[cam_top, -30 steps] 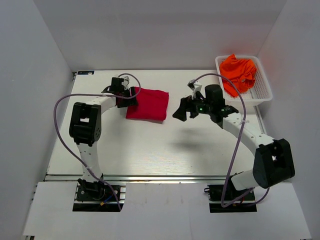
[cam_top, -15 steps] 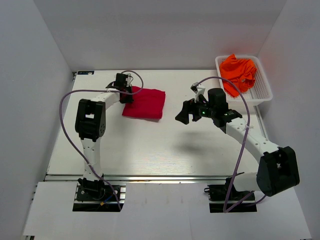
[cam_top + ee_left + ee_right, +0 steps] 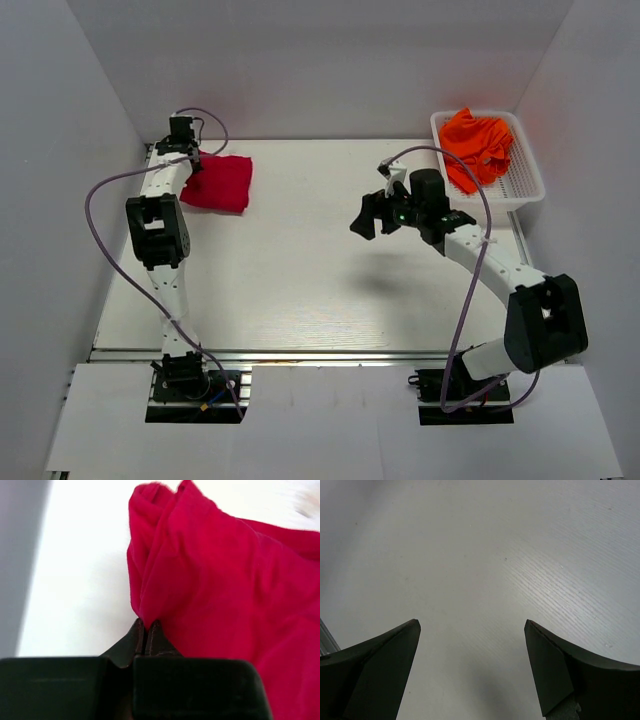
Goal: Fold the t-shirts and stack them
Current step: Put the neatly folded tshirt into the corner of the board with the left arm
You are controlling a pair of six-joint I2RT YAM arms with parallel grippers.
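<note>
Bare tabletop (image 3: 147, 164) beside the wall lies to my left gripper's left in the top view. The gripper needs to draw the red t-shirt (image 3: 220, 183) there and release it.
A folded crimson red t-shirt (image 3: 220, 183) lies at the far left of the table. My left gripper (image 3: 193, 163) is shut on its left edge; in the left wrist view the closed gripper (image 3: 147, 624) pinches a bunched fold of the red t-shirt (image 3: 225, 590). A crumpled bright orange t-shirt lies in the white mesh basket (image 3: 527, 175) at the far right. My right gripper (image 3: 367, 217) hovers open over the bare tabletop right of centre. Between the wide-apart tips of that gripper (image 3: 472, 625) only the white table shows.
Grey walls close in the table on the left, back and right. The left arm stretches along the table's left edge (image 3: 125, 262) up to the far left corner. A purple cable (image 3: 478, 270) loops along the right arm.
My left gripper has shut on the red t-shirt's edge and dragged it from the middle-left of the table to the far left corner. The right gripper has barely shifted.
</note>
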